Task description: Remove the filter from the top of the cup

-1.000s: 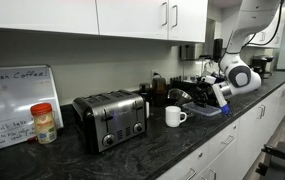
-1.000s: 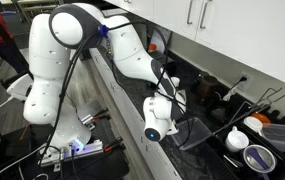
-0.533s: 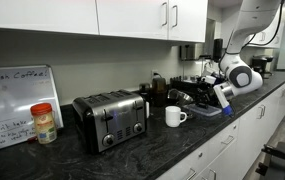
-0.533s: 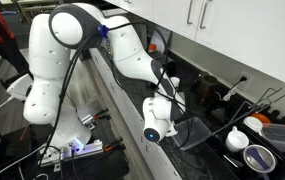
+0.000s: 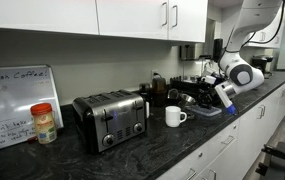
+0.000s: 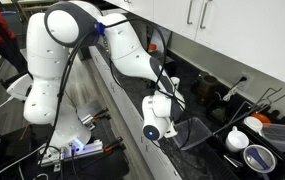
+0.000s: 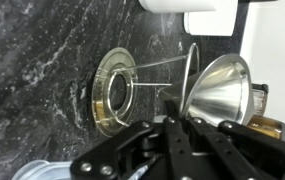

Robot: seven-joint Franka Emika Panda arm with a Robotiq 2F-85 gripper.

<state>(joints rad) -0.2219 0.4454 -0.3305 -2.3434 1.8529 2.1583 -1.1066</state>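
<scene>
Next, my gripper should move slightly down and back toward my base, over the bare black stone (image 7: 150, 42) short of the white mug, because that patch is clear for releasing the thin edge of the filter's rim.
In the wrist view my gripper (image 7: 179, 122) is shut on the rim of the filter (image 7: 222, 88), a silvery metal funnel that lies tilted beside the fingers. The cup (image 5: 175, 116), a small white mug with a loop handle, stands on the dark counter to the right of the toaster, and nothing sits on its top. It also shows in an exterior view (image 6: 238, 140). My gripper (image 5: 210, 93) hangs over the black counter, near the cup. The filter itself can be made out in exterior view 1, but is hidden behind the arm in exterior view 2.
A silver toaster (image 5: 110, 118), a red-lidded jar (image 5: 44, 122) and a whiteboard (image 5: 17, 100) stand along the counter. A clear plastic tray (image 6: 197, 132) lies beside the gripper. A metal ring on a wire stand (image 7: 117, 90) lies on the black stone. Cupboards hang above.
The wrist has shifted slightly down and to the right over the tray. The cup and the other objects have not moved.
</scene>
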